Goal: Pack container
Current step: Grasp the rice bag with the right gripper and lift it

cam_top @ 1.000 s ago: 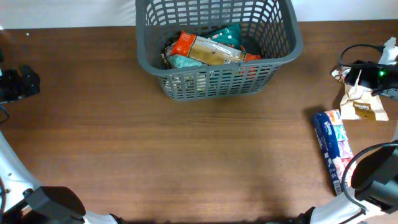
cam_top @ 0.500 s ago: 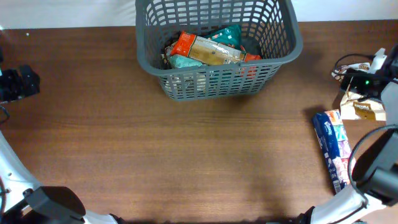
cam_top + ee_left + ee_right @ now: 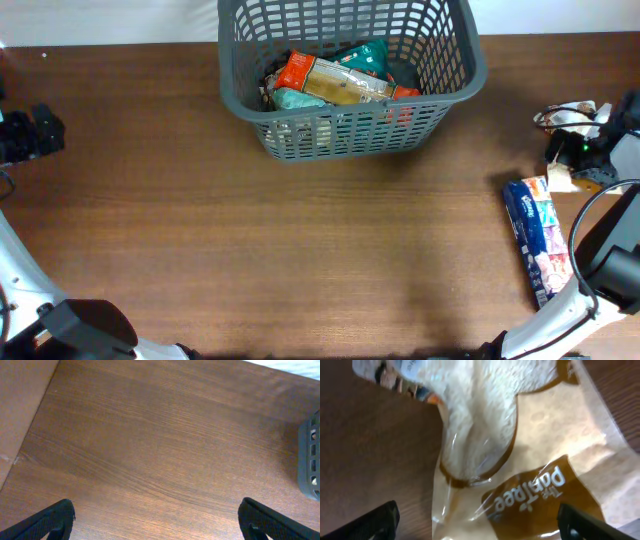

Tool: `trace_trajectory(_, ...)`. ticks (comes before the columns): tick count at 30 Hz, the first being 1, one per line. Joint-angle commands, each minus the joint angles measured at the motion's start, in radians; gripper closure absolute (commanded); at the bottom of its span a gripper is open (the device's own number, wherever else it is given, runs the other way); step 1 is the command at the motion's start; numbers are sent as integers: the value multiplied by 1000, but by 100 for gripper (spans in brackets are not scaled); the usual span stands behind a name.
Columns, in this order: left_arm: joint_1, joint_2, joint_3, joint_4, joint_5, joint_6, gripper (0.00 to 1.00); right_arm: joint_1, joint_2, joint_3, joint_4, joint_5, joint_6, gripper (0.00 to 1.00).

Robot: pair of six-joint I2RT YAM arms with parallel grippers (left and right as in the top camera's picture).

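Note:
My right gripper needs to move outward and lower first, to close on the packet's clear whitish bulge, because my fingers are still above the printed end of the tan and brown packet (image 3: 562, 180).
The dark grey lattice container (image 3: 330, 135) stands at the back middle of the table and holds several snack packets, among them an orange one (image 3: 297, 70) and a teal one (image 3: 365, 55). My right gripper (image 3: 590, 150) is open at the far right, low over a tan and brown bag of rice (image 3: 562, 180). In the right wrist view that bag of rice (image 3: 520, 470) fills the frame and lies between my spread fingertips (image 3: 375, 520). My left gripper (image 3: 35, 132) is open and empty at the far left edge; its wrist view shows bare wood and the container's corner (image 3: 310, 460).
A long blue Kleenex tissue pack (image 3: 538, 240) lies on the table in front of the tan bag of rice, near the right edge. A cable (image 3: 560, 110) loops beside the right arm. A white wall runs behind the container.
My right gripper has moved toward the front of the table and down over the tan bag of rice, covering most of it. The left arm and the container have not moved.

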Motion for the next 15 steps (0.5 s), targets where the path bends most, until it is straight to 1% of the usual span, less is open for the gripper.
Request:
trace_trajectory(1,2,-2,-3,0,11,-10,1,0,18,-2,29,5,29,6)
trace_trajectory(3,2,-2,-3,0,11,-10,1,1,23,-2,43,4,48,9)
trace_trajectory(6,2,-2,-3,0,11,-10,1,0,37,-2,66,4,70,9)
trace_trajectory(15,2,-2,-3,0,11,-10,1,2,88,-2,148,10,89,9)
